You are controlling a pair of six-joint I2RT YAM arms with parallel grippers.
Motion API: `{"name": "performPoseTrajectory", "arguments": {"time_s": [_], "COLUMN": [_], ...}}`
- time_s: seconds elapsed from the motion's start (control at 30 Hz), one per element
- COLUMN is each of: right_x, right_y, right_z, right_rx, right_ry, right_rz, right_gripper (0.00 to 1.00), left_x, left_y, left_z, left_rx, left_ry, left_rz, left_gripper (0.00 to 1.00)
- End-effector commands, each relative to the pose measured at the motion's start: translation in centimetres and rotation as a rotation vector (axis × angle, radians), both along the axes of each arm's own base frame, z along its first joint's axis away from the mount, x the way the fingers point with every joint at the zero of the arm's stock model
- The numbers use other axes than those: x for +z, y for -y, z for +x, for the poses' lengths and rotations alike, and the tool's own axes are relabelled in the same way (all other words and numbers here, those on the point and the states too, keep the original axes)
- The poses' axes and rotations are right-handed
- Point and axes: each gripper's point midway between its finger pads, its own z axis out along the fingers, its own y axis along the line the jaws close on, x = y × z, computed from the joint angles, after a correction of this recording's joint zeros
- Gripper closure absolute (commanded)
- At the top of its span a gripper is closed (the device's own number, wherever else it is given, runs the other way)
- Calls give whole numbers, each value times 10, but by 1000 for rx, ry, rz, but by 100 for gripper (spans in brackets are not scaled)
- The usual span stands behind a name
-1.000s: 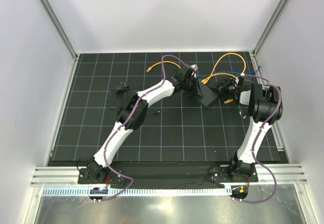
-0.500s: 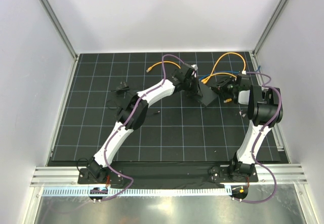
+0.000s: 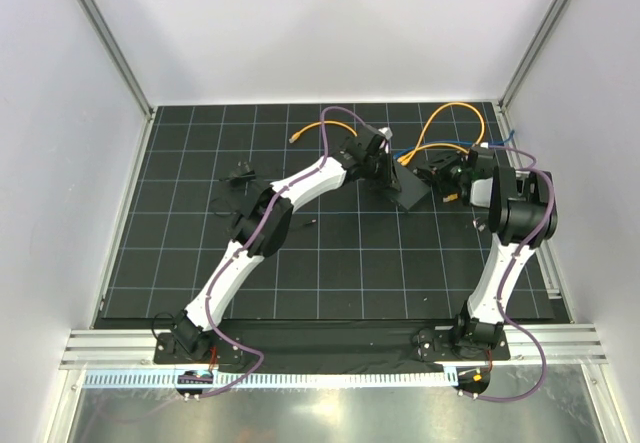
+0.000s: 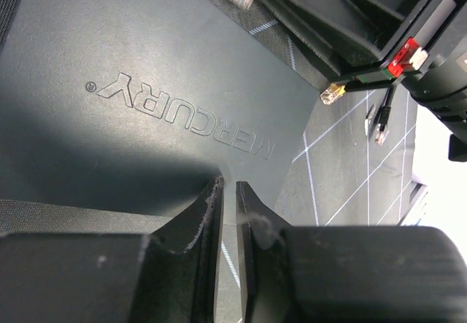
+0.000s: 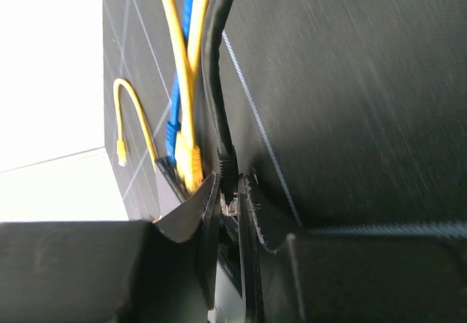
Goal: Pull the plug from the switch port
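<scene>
I will next move my right gripper past the switch [image 3: 410, 193] to release its plug beside the far yellow cable end [image 3: 295, 138], since that lies to its left in the top view.
The switch [image 3: 410, 193] is a flat matte-black box marked MERCURY [image 4: 146, 60] at the back right of the mat. My left gripper [image 3: 393, 176] rests on its top, fingers [image 4: 211, 206] nearly together with nothing between them [image 4: 228, 189]. My right gripper [image 3: 444, 177] is at the box's right edge, shut [image 5: 232, 186] on a plug with a black boot [image 5: 227, 164] and black cable. A yellow plug [image 5: 191, 164] and a blue plug [image 5: 172, 135] sit in the box's edge just beside it. I cannot tell whether the held plug's tip is inside a port.
Orange and blue cables [image 3: 440, 123] loop behind the switch. A loose yellow cable end [image 5: 121, 150] lies on the mat. A small black lump with thin wire [image 3: 238, 173] lies at the left. White walls enclose the mat.
My right gripper has shifted slightly back and right at the switch's edge. The left arm has stayed on the box.
</scene>
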Motion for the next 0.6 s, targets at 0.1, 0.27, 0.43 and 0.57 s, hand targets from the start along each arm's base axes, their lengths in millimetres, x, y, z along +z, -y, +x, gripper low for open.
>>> {"name": "performPoseTrajectory", "arguments": {"time_s": [0.1,0.27,0.43,0.57], "right_x": [77,123,148,175], "right_y": [5,0,-2,-3], "right_z": [3,4,-3,-18], "right_rx": [40,70,69,84], "right_ry": [132,234,260,288], "right_rz": [-42,81,135,76], "right_gripper": [99,99,99,99], "left_x": [5,38,71,92], "left_y": [-23,-24,-28,-34], "left_z": [2,6,1,-7], "left_rx": [21,33,32,35], "left_ry": [19,55,84,95], "left_rz": [115,81,53,36], "left_gripper": [77,71,68,67]}}
